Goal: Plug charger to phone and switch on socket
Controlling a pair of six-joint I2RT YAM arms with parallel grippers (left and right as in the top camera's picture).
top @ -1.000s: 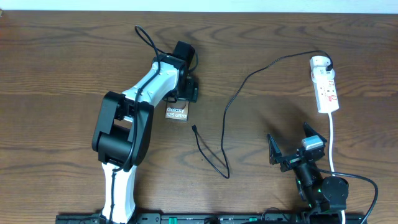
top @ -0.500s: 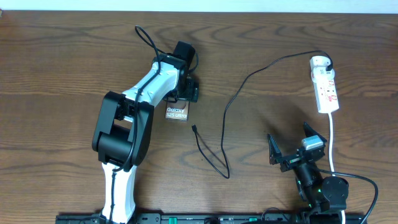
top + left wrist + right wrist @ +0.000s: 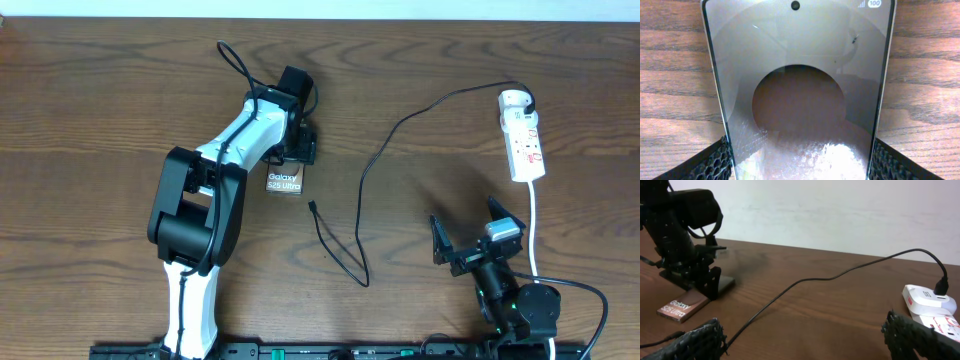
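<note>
Next, my right gripper moves outward and to its left in the overhead view to the phone's uncovered cable-side edge (image 3: 302, 180) (image 3: 695, 311) and closes there.
The phone (image 3: 284, 183) lies flat on the wood table, its "Galaxy S25 Ultra" text facing up. My left gripper (image 3: 292, 160) is shut on the phone's middle. In the left wrist view the phone (image 3: 800, 60) fills the space between the fingers (image 3: 801, 162), which touch both long edges. The charger (image 3: 362, 190) runs from the socket (image 3: 525, 140) across the table in a loop. Its connector (image 3: 312, 206) lies free just right of the phone. My right gripper (image 3: 478, 245) is open and empty near the front edge, with the cable (image 3: 805, 280) and socket (image 3: 932, 305) ahead of it.
A white cord (image 3: 533, 230) runs from the socket toward the front edge, right beside my right arm. A black plug (image 3: 521, 98) sits in the socket's far end. A pale wall (image 3: 840, 210) stands behind the table.
My left gripper's fingers have drawn in slightly around the phone's middle. The phone, cable and right arm have not moved.
</note>
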